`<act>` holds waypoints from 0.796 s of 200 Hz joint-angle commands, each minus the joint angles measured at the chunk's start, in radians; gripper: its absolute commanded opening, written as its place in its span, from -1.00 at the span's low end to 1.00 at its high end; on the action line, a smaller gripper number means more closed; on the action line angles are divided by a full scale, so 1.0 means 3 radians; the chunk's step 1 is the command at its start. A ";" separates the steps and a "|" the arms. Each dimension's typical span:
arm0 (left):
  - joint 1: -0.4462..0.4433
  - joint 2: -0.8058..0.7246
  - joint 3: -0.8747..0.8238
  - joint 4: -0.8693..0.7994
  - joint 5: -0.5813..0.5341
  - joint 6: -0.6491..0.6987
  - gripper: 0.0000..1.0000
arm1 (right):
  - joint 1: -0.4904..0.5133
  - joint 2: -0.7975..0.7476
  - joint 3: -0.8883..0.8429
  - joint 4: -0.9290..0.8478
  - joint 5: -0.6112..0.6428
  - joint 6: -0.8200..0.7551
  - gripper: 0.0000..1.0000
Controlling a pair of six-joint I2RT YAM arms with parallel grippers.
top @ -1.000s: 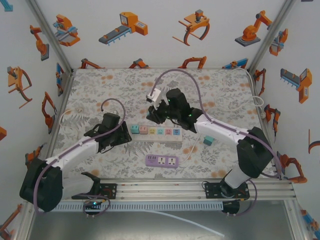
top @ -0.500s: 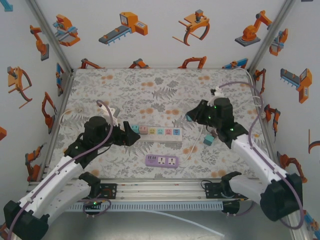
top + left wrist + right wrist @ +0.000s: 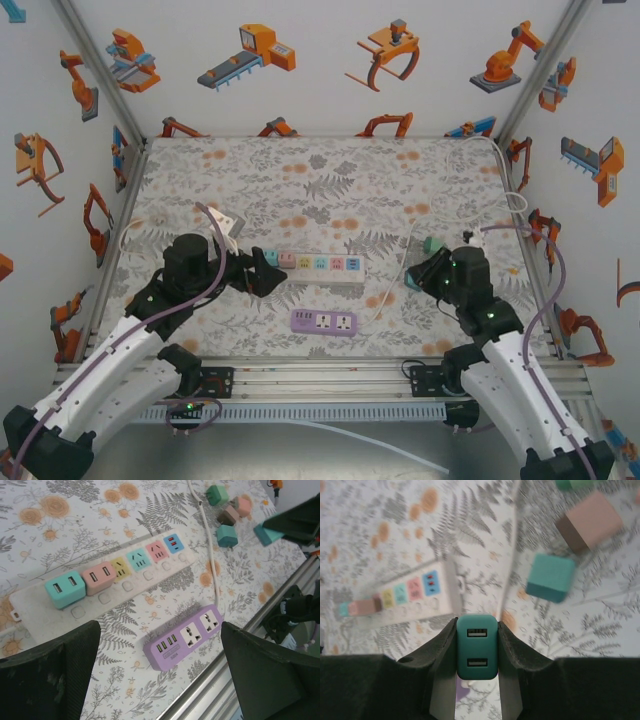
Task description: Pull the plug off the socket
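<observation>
The bare tabletop [image 3: 415, 311] [image 3: 567, 639] beside the loose teal plug is below and back from my right gripper. My right gripper needs to move back and down there next to let go of the plug.
A white power strip [image 3: 318, 266] [image 3: 115, 580] with coloured sockets lies mid-table. A light teal plug [image 3: 65, 590] and a pink plug [image 3: 100, 577] sit in its left end. My right gripper [image 3: 420, 275] [image 3: 476, 680] is right of the strip and apart from it. It is shut on a dark teal plug [image 3: 476, 647] [image 3: 270, 532] with two USB ports, held free of any socket. At the strip's left end my left gripper [image 3: 264, 272] [image 3: 160, 680] stands open, with nothing between its fingers.
A purple socket block [image 3: 324, 322] [image 3: 185, 637] lies near the front rail. Loose plugs lie at the right: green [image 3: 217, 494], pink [image 3: 243, 505], brown [image 3: 230, 515] and teal [image 3: 227, 535]. A white cable [image 3: 210, 555] runs between them and the strip.
My right arm swung from over the strip to the right and nearer, carrying the dark teal plug. The left gripper opened and rose well up at the strip's left end.
</observation>
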 commanded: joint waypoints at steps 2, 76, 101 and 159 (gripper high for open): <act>-0.0012 -0.0035 -0.0011 0.0028 -0.0307 0.0049 0.94 | -0.0012 -0.0122 -0.0294 -0.0143 -0.0040 0.0243 -0.79; -0.0013 -0.0087 -0.0087 -0.0103 -0.0691 -0.0082 0.94 | -0.0013 -0.0218 -0.0805 0.0066 0.0019 0.0420 -0.35; -0.0011 -0.0069 -0.0088 -0.0093 -0.0714 -0.0100 0.94 | -0.0016 -0.0133 -0.0746 -0.0020 0.0119 0.0403 -0.12; -0.0010 -0.0007 -0.0065 -0.0092 -0.0808 -0.0116 0.94 | -0.0013 -0.0106 -0.0566 -0.0413 0.0554 0.0488 0.22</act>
